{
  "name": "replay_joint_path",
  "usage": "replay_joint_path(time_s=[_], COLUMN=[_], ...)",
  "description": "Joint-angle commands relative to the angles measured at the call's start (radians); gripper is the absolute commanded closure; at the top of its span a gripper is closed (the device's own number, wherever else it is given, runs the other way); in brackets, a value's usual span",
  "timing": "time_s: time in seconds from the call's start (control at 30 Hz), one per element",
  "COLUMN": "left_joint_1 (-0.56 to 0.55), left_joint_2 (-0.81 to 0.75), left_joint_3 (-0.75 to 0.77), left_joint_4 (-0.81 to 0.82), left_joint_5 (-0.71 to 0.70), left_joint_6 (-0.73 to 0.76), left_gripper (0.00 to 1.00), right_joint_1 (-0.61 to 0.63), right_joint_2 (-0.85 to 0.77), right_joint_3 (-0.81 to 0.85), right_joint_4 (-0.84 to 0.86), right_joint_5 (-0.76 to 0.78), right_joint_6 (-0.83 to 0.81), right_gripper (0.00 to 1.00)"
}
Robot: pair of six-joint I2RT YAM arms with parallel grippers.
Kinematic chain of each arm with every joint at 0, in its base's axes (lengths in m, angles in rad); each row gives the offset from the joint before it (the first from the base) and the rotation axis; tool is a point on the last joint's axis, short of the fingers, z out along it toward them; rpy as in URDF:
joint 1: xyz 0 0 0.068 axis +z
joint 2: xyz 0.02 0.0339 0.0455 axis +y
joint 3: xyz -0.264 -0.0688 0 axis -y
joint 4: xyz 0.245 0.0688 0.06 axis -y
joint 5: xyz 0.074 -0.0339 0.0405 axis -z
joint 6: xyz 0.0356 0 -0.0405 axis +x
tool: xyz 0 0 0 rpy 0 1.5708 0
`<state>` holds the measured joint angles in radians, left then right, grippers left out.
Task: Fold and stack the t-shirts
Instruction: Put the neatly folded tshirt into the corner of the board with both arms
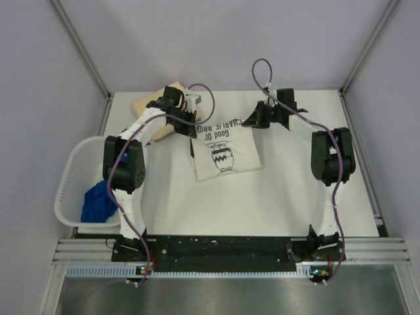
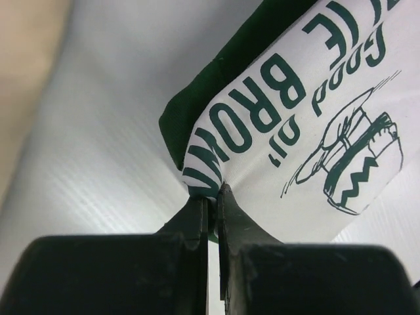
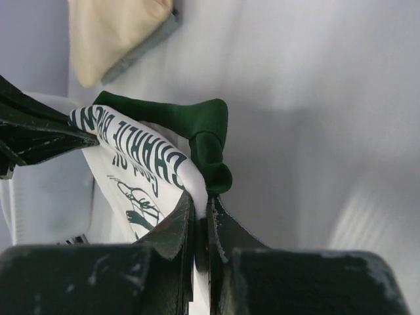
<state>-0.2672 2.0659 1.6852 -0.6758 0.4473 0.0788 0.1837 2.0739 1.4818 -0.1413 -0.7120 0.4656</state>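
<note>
My right gripper swings outward and over the folded tan t-shirt's far corner [image 1: 177, 85] next, to the gripper's left in the top view, and releases, to stack.
The white t-shirt [image 1: 224, 155] with dark green print lies partly folded in the middle of the table, its far edge lifted. My left gripper [image 1: 195, 128] is shut on the far-left corner of the white t-shirt [image 2: 308, 131], next to a dark green sleeve [image 2: 216, 72]. My right gripper [image 1: 253, 123] is shut on the far-right corner of the same shirt [image 3: 134, 180], where the other green sleeve [image 3: 203, 128] bunches above the fingertips. A tan t-shirt [image 1: 146, 106] lies folded at the far left, behind the left arm. A bright blue t-shirt [image 1: 98, 202] sits crumpled in the basket.
The white plastic basket [image 1: 68, 190] stands at the table's left edge beside the left arm's base. Metal frame posts and pale walls close in the table at the back and sides. The tan t-shirt [image 3: 111, 33] also shows in the right wrist view.
</note>
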Motion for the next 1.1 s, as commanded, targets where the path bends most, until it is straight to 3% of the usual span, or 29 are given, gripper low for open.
replay_joint_path(time_s=[0.0,0.4,0.67,1.07], left_joint_1=[0.054,0.18,0.24,0.355], left_joint_2=[-0.136,-0.254,-0.337,-0.369], left_joint_3=[-0.024,-0.009,-0.007,0.024], left_joint_4=[0.044,0.048,0.091,0.113], left_joint_5=[-0.076,-0.105,-0.122,-0.074], left_joint_6=[0.093,0.157,0.158,0.133], left_gripper=[1.0,1.0,1.0,1.0], right_joint_1=[0.043,0.152,0.218,0.289], right_joint_2=[0.038,0.21,0.296,0.379], right_joint_3=[0.147,0.497,0.727,0.887], right_joint_4=[0.134,0.266,0.301,0.354], right_joint_5=[-0.017,0.06,0.201,0.377], right_joint_6=[0.077,0.199,0.217,0.185], right_gripper=[1.0,1.0,1.0,1.0])
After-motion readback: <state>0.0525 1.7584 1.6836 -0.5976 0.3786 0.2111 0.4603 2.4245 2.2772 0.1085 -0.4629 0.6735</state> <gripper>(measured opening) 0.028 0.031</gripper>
